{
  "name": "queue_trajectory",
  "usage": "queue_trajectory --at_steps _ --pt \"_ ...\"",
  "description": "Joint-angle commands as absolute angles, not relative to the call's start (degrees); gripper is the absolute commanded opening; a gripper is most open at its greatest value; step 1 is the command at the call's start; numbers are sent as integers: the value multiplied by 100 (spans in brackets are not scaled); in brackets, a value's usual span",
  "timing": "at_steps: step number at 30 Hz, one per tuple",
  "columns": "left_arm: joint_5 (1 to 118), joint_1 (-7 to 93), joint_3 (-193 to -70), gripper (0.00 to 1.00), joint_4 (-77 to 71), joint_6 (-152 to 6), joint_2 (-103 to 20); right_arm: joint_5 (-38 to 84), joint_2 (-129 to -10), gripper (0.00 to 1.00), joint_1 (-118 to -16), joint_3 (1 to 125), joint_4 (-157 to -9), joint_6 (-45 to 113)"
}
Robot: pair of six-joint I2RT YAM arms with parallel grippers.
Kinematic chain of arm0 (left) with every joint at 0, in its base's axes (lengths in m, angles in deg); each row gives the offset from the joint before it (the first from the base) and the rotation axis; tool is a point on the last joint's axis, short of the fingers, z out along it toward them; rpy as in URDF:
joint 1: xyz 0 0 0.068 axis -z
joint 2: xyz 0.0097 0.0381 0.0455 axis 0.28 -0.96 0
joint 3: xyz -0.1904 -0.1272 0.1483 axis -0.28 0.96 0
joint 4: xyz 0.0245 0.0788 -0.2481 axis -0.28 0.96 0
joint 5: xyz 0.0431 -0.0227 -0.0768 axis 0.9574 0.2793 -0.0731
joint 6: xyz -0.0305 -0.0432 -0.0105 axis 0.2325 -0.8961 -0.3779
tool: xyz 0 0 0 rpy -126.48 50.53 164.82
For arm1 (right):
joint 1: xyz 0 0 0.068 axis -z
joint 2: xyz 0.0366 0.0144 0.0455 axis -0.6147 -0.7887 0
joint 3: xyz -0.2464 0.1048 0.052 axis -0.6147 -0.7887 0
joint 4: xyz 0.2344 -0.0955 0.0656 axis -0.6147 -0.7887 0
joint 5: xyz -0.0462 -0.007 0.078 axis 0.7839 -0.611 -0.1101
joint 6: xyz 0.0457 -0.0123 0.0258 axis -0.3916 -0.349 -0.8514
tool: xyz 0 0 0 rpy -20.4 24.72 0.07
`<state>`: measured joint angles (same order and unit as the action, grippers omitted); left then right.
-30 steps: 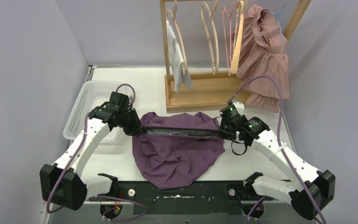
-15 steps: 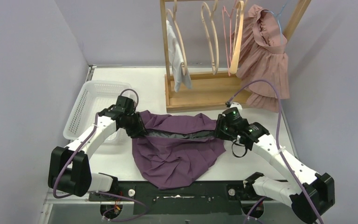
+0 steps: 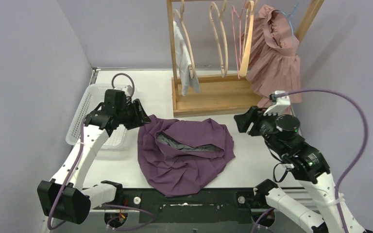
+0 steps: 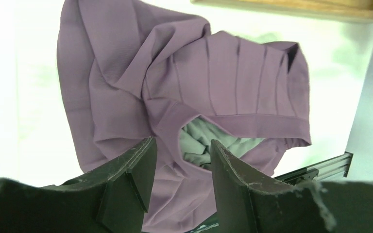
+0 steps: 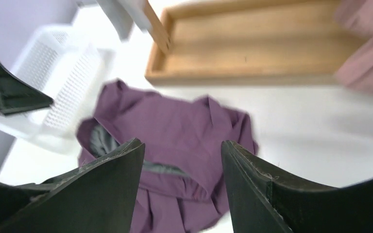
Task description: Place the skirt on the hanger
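Next, my right gripper rises outward and to the left in the top view onto the hanger's near end [image 3: 224,68]. The middle wooden hanger hangs bare.
The purple skirt [image 3: 184,153] lies crumpled on the table, its waistband slack and the grey lining [image 4: 201,141] showing in the opening. My left gripper [image 3: 139,114] hovers open just past the skirt's upper left corner, holding nothing; in its wrist view the skirt [image 4: 189,92] lies below the open gripper [image 4: 180,148]. My right gripper [image 3: 245,121] is raised to the right of the skirt, open and empty, and its wrist view also shows the skirt [image 5: 175,126] beneath the gripper [image 5: 182,145]. A bare wooden hanger [image 3: 218,39] hangs on the rack behind.
The wooden rack [image 3: 213,94] stands at the back with several hangers, a white garment [image 3: 182,58] and a pink ruffled dress [image 3: 277,58]. A white plastic basket [image 3: 90,109] sits at the left, right beside my left arm. Grey walls close in on both sides.
Both grippers opened and let go of the skirt's waistband, then drew apart outward, the right one rising. The stretched waistband slumped back onto the table.
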<state>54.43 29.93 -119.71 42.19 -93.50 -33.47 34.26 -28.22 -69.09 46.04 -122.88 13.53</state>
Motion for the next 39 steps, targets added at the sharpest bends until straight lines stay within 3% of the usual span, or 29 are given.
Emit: queue_trajectory --at_steps 1,16,25,28,34,36,39 --pt "5313 2946 -12448 44 3825 -9223 -3036 3801 -3092 60 -6887 5731 -11839 1646" --pt "4737 2932 -12706 49 2936 -9572 -2430 4518 -6007 66 -6887 9090 -11983 1218" --pt "4594 2935 -12543 50 2815 -9718 -2311 5425 -7385 62 -6887 10187 -12374 1435" --pt "4602 2936 -12510 50 2844 -9709 -2272 5432 -7636 54 -6886 10257 -12267 1693" --pt "4652 2941 -12573 51 2950 -9620 -2244 5403 -7991 12 -6906 10641 -12124 2352" --pt "4672 2943 -12600 51 2984 -9603 -2236 5504 -7954 3 -6958 10652 -12048 2525" --pt "4703 2947 -12631 51 3015 -9596 -2205 5566 -7806 0 -7030 10623 -11872 2788"
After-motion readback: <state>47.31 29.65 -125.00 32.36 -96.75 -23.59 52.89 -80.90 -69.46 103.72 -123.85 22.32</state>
